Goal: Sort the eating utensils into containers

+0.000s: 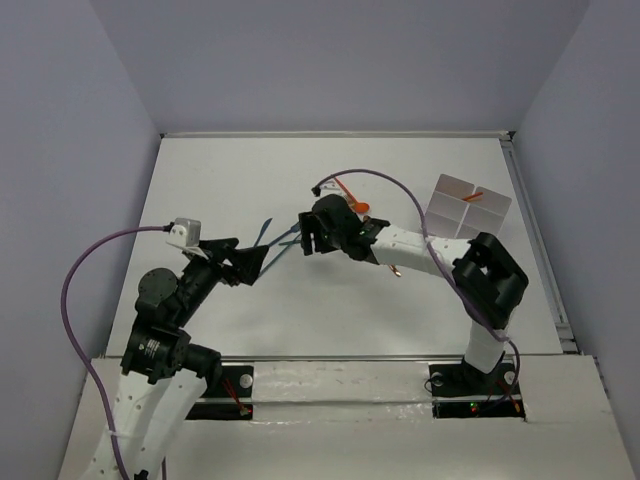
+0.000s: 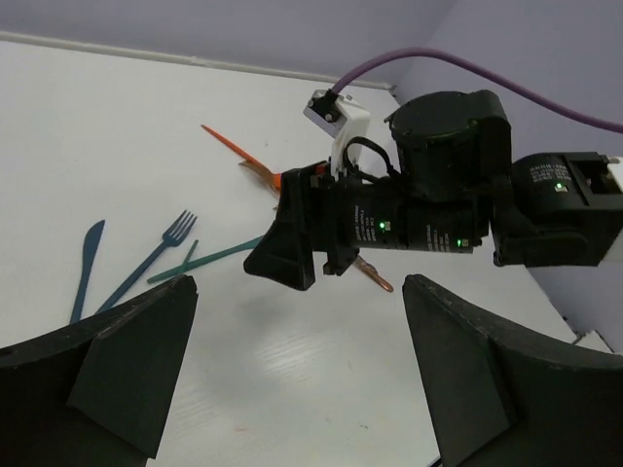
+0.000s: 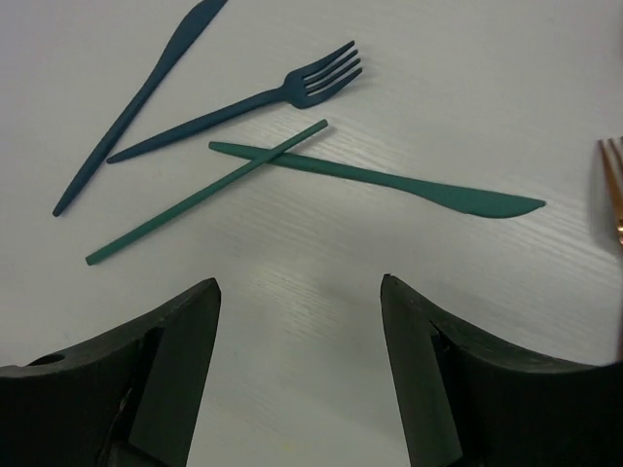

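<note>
The teal chopstick (image 3: 209,192) is lying over the teal knife. My right gripper will next move down and to the left in the top view, onto the chopstick beside the crossing.
Several utensils lie mid-table. In the right wrist view there are a dark blue knife (image 3: 136,102), a dark blue fork (image 3: 243,102), a teal knife (image 3: 389,180) crossed by a teal stick-like handle (image 3: 209,192), and a copper fork (image 3: 613,190) at the right edge. My right gripper (image 3: 300,292) is open and empty, hovering just short of them (image 1: 305,235). My left gripper (image 2: 297,282) is open and empty, facing the right gripper from the left (image 1: 258,262). Orange utensils (image 1: 350,192) lie behind. The white divided tray (image 1: 455,190) at the back right holds an orange utensil (image 1: 474,196).
The left wrist view shows the right arm's wrist (image 2: 428,209) close ahead, with the blue knife (image 2: 86,268), the blue fork (image 2: 156,255) and a copper utensil (image 2: 375,277) around it. Purple cables (image 1: 75,290) loop beside both arms. Walls enclose the table.
</note>
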### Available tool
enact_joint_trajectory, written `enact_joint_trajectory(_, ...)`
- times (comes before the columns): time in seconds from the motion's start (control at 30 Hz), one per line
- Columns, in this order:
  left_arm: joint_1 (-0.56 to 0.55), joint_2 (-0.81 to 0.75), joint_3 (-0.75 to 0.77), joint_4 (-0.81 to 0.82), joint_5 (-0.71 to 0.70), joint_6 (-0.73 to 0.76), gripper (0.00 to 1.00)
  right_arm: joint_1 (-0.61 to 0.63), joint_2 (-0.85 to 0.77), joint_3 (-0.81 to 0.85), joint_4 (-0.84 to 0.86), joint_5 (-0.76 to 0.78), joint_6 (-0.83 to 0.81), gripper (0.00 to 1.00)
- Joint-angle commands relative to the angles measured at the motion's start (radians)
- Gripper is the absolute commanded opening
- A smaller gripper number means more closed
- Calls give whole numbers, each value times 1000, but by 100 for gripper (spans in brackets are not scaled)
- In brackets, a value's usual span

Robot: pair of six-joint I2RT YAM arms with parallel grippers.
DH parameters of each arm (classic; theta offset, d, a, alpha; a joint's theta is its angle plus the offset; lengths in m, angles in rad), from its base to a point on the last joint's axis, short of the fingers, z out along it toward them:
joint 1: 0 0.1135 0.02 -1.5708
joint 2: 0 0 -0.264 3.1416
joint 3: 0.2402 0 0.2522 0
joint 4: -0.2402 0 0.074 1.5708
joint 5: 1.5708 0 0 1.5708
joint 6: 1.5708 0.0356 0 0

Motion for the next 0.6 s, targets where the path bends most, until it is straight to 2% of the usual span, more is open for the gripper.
enact_joint_trajectory(0.0, 20, -13, 52, -41, -190, -15, 99, 80, 87, 93, 17, 109, 228, 73)
enact_joint_trajectory(0.13, 20, -21, 54, -54, -221, -28, 99, 115, 169, 139, 15, 156, 309, 74)
enact_joint_trajectory(0.57, 2, -46, 36, -17, -135, -20, 99, 133, 357, 322, -32, 239, 420, 67)
